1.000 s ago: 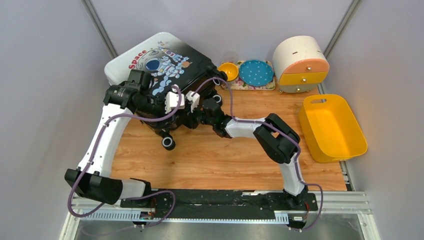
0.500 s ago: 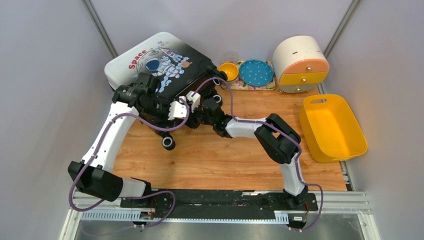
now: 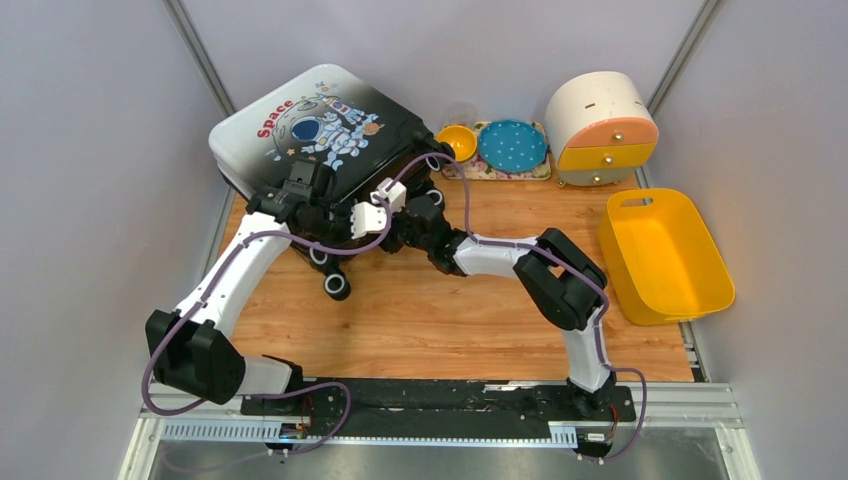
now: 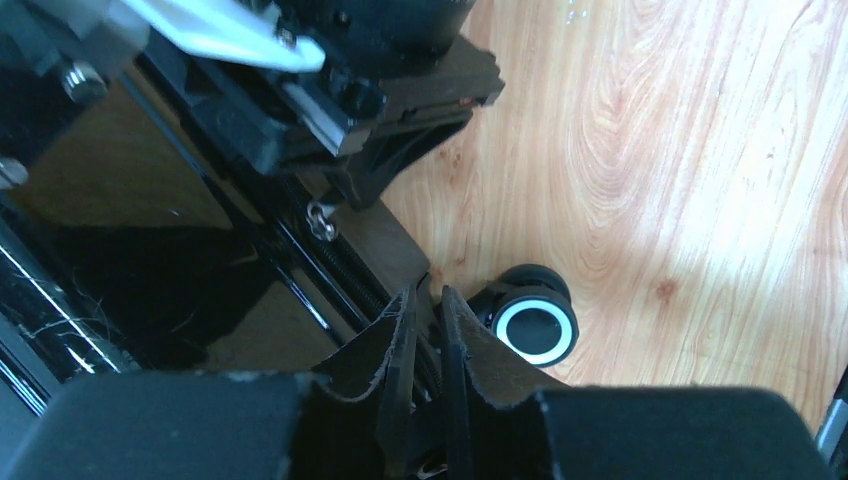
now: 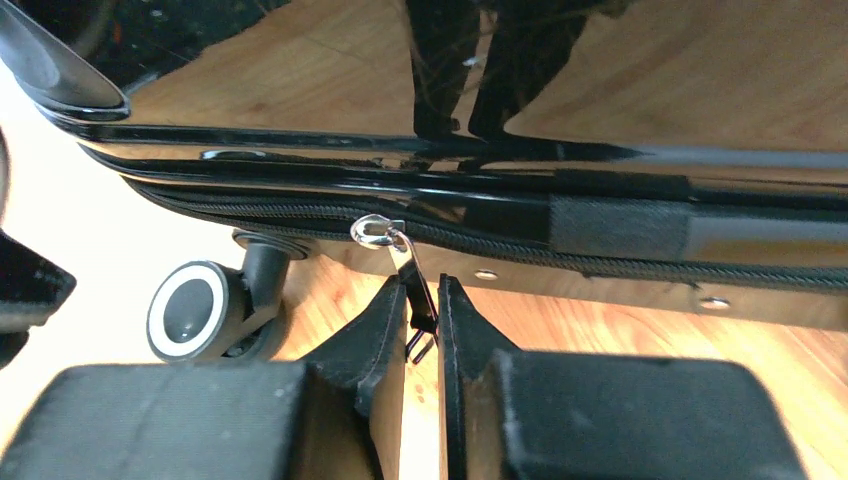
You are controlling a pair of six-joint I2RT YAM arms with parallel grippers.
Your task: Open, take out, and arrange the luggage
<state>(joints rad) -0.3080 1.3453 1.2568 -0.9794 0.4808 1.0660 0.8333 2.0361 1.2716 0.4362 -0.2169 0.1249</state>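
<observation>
I should drag the zipper pull outward along its track with my right gripper, round the luggage corner by the yellow bowl point(image 3: 424, 136), which lies farther outward, and let go.
The luggage point(image 3: 300, 120), a black hard shell with an astronaut print on its white-to-black lid, lies closed at the table's back left. Both grippers meet at its black near edge. In the right wrist view my right gripper point(image 5: 423, 300) is shut on the metal zipper pull point(image 5: 412, 275), which hangs from the zipper track point(image 5: 600, 255) beside a wheel point(image 5: 190, 310). My left gripper point(image 4: 428, 300) straddles the same zipper seam of the luggage point(image 4: 150, 290) close to a wheel point(image 4: 537, 325), its jaws nearly together with the dark seam between them. From above the left gripper point(image 3: 345, 235) sits just left of the right gripper point(image 3: 392, 235).
A yellow bin point(image 3: 665, 255) stands at the right edge. A round cream-and-orange drawer box point(image 3: 600, 125) is at the back right, with a blue plate point(image 3: 512, 145) and a yellow bowl point(image 3: 457, 140) on a mat beside it. Grey walls close in on both sides.
My left arm has swung off the lid, down and right to the luggage's near edge, and its jaws have closed on the seam. The right gripper has kept its hold on the pull.
</observation>
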